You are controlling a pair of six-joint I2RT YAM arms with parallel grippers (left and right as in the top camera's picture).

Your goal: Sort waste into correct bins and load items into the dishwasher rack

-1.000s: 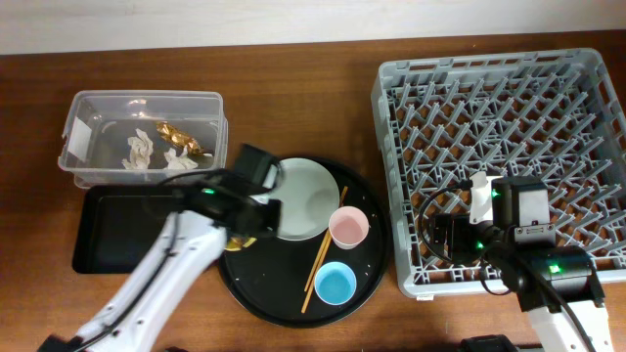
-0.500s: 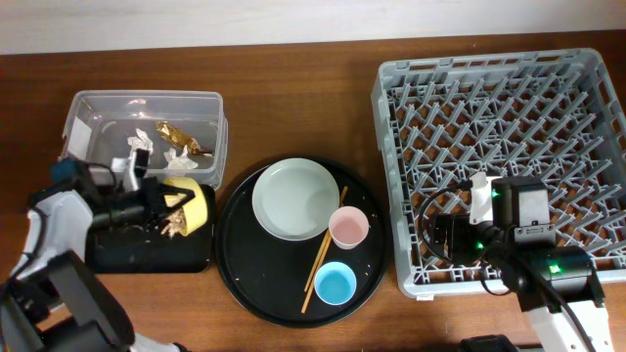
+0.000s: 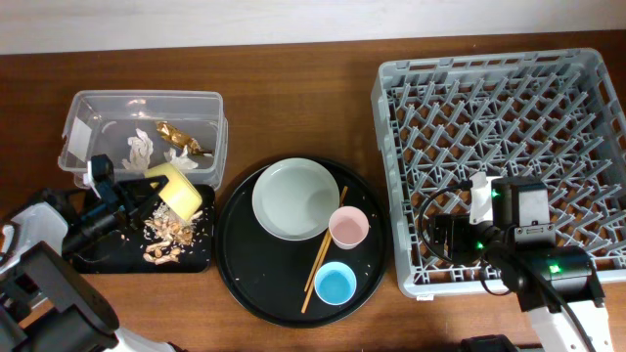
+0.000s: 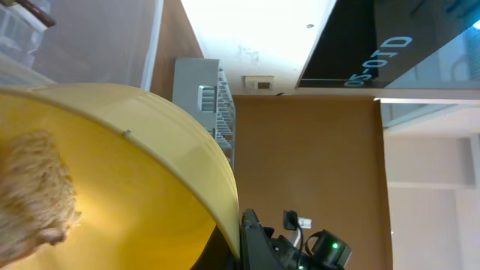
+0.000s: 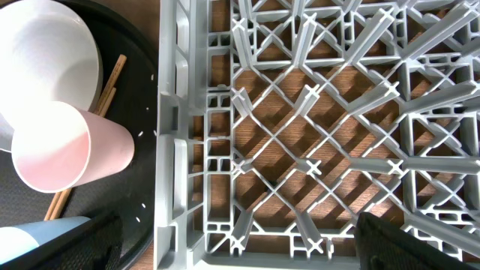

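Note:
Next I need to turn the bowl (image 3: 176, 190) with my left gripper upright, move over the plate (image 3: 295, 198) and release the bowl's rim, as the plate lies to the gripper's right in the overhead view.
My left gripper (image 3: 147, 193) is shut on the rim of the small yellow bowl (image 3: 176, 190) and holds it tipped over the flat black tray (image 3: 96, 258). Beige food scraps (image 3: 166, 235) lie on that tray. In the left wrist view the bowl (image 4: 120, 180) fills the lower left of the frame with scraps (image 4: 34, 187) still inside. The clear tub (image 3: 88, 115) holds white tissue pieces (image 3: 139, 150) and the gold foil wrapper (image 3: 183, 140). The plate (image 3: 295, 198), pink cup (image 3: 348, 228) and light-blue cup (image 3: 335, 285) sit on the round black tray (image 3: 259, 293). My right gripper (image 3: 440, 238) is open over the grey rack (image 3: 391, 117).
Wooden chopsticks (image 3: 324, 250) lie on the round tray between the plate and the cups. The right wrist view shows the rack's front left corner (image 5: 176, 150), the pink cup (image 5: 71, 150) and the plate (image 5: 45, 60).
My left arm carried the yellow bowl from the round tray to the flat black tray and tipped it; scraps have fallen onto the tray. The right arm has not moved.

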